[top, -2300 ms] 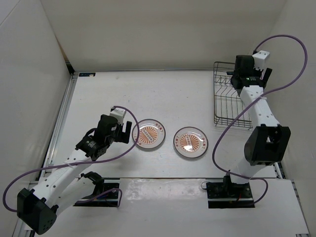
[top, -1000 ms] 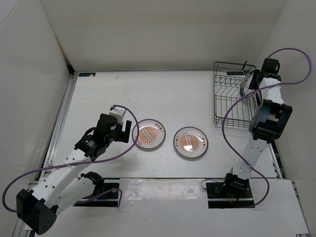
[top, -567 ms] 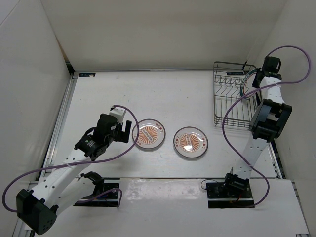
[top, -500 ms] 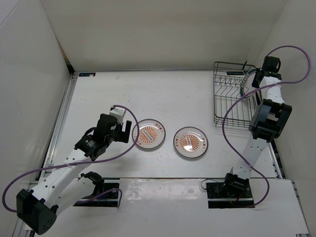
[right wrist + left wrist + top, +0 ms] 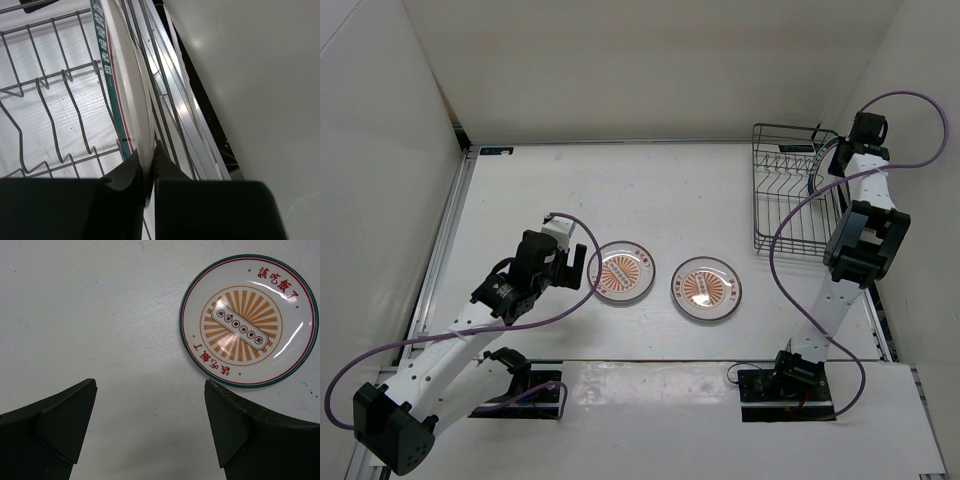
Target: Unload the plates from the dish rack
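Observation:
I will next lift the plate off the rack [image 5: 790, 195] with my right gripper, pull it back, lower it and release it, since the bare tabletop beside the plates is below and back from my gripper.
Two plates with orange sunburst centres lie flat on the table, one [image 5: 622, 270] just right of my left gripper and the other [image 5: 706, 288] further right. In the left wrist view the nearer plate [image 5: 248, 320] sits up and to the right of my open left gripper [image 5: 150, 390], whose fingers hold nothing. A third plate [image 5: 122, 75], white with a green and red rim, stands on edge at the right side of the black wire dish rack [image 5: 790, 195]. My right gripper [image 5: 148, 165] is shut on this plate's edge. In the top view that plate [image 5: 817, 170] shows only as a thin sliver beside the right wrist.
White enclosure walls surround the table, the right wall [image 5: 250, 75] close beside the rack and my right arm. A metal rail [image 5: 450, 240] runs along the table's left edge. Purple cables loop from both arms.
The right gripper has closed onto the edge of the plate standing in the rack. Earlier the right arm swung from over the rack to its right side. The left arm has not moved.

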Motion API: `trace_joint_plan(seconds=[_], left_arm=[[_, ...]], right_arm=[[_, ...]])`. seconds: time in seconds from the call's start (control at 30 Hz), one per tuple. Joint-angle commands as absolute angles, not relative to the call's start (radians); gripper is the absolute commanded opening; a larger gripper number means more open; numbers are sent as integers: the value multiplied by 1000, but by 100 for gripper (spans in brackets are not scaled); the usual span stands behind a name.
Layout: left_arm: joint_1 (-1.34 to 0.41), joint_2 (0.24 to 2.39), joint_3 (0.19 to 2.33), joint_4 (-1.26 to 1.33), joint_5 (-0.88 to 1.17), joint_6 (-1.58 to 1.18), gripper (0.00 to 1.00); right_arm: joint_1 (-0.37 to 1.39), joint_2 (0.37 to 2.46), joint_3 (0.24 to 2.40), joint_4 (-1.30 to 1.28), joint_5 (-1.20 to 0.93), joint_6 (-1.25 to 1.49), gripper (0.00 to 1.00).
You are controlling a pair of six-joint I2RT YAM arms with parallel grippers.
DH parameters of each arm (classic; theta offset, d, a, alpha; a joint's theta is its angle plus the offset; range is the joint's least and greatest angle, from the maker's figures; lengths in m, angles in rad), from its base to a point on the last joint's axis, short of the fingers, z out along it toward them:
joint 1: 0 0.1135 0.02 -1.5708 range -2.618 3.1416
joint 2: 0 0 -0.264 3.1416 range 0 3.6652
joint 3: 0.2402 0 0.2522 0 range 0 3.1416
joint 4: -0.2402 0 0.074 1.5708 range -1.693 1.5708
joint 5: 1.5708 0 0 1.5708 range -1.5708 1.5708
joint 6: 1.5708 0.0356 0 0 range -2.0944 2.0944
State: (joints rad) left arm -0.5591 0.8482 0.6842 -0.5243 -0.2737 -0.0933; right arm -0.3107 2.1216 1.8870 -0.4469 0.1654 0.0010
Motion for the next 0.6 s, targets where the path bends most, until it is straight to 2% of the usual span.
trace_joint_plan(seconds=[0.0,0.2,0.4,0.57], left_arm=[[-561,839,726,-529,-282,-86,100],[-561,836,724,-529,-291,-87,100],[-561,841,723,-526,-301,-84,100],[-558,844,715,-523,-299,-86,100]], right_arm=[[-305,2040,1944,-414,184,54,0],[-298,1939,1919,-422,206,222,0],[-256,1823,1910,-459,130,437,0],[-183,1630,1732,-425,216,497,0]])
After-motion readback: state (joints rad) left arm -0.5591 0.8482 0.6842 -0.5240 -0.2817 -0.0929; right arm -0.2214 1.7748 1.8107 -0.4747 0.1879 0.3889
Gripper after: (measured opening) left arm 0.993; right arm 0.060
